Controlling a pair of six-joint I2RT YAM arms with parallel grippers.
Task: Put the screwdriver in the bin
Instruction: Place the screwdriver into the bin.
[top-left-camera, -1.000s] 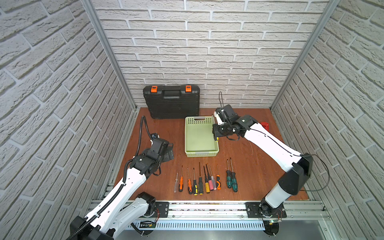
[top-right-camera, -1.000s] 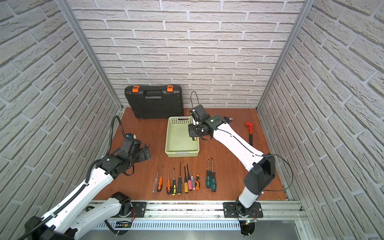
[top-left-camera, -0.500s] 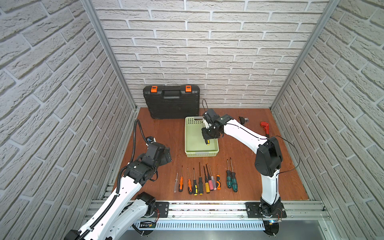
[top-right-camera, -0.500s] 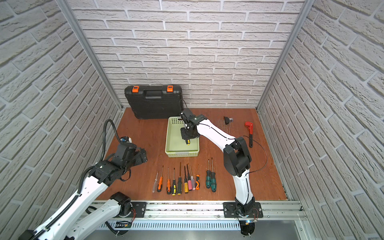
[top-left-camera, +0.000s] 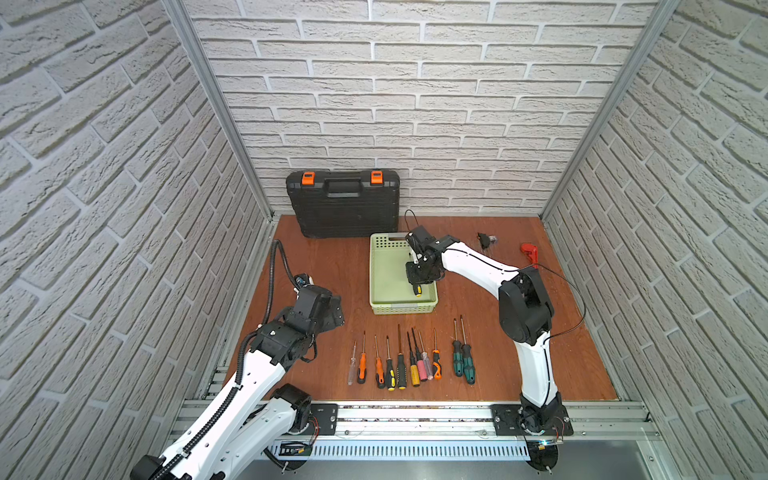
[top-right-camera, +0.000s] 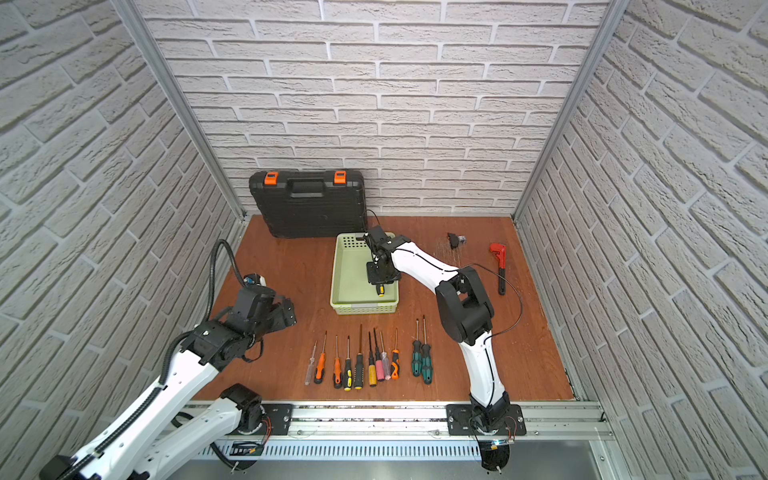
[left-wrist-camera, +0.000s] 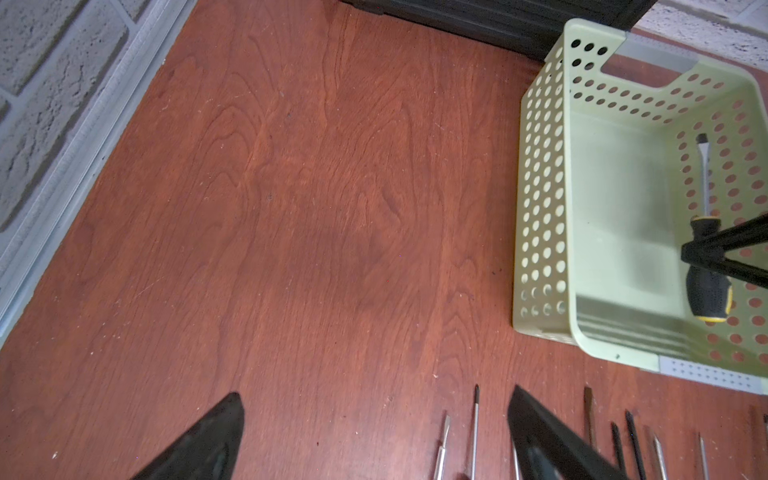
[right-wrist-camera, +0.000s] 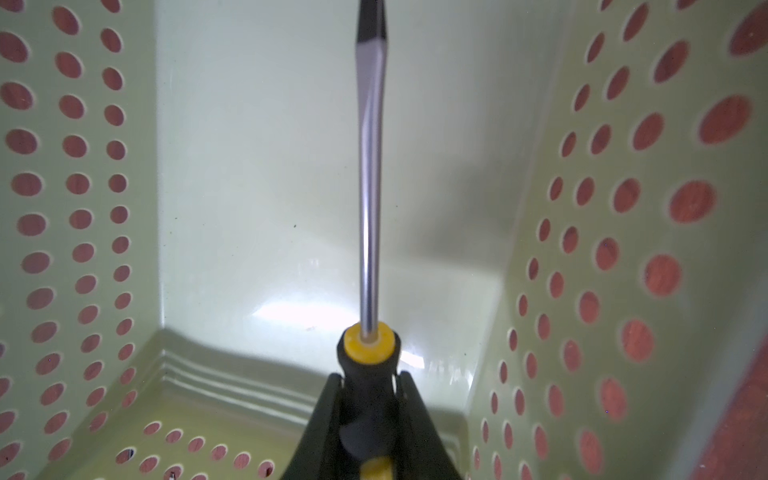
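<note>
The screwdriver is already between the bin's sides, so the robot's right gripper will go down next toward the bin's bottom below it and let go of the screwdriver's handle there.
The pale green perforated bin stands mid-table. My right gripper reaches down inside it near its right wall, shut on the black-and-yellow handle of a screwdriver. In the left wrist view the screwdriver lies level below the bin's rim, its flat tip pointing at the far end. I cannot tell whether it touches the floor. My left gripper hovers open over bare wood left of the bin, holding nothing.
A black toolcase with orange latches leans on the back wall behind the bin. Several screwdrivers lie in a row in front of the bin. A red wrench and a small black part lie at the back right.
My right arm has swung left from beside the bin to over it and lowered the screwdriver inside. My left arm has barely moved, still open.
</note>
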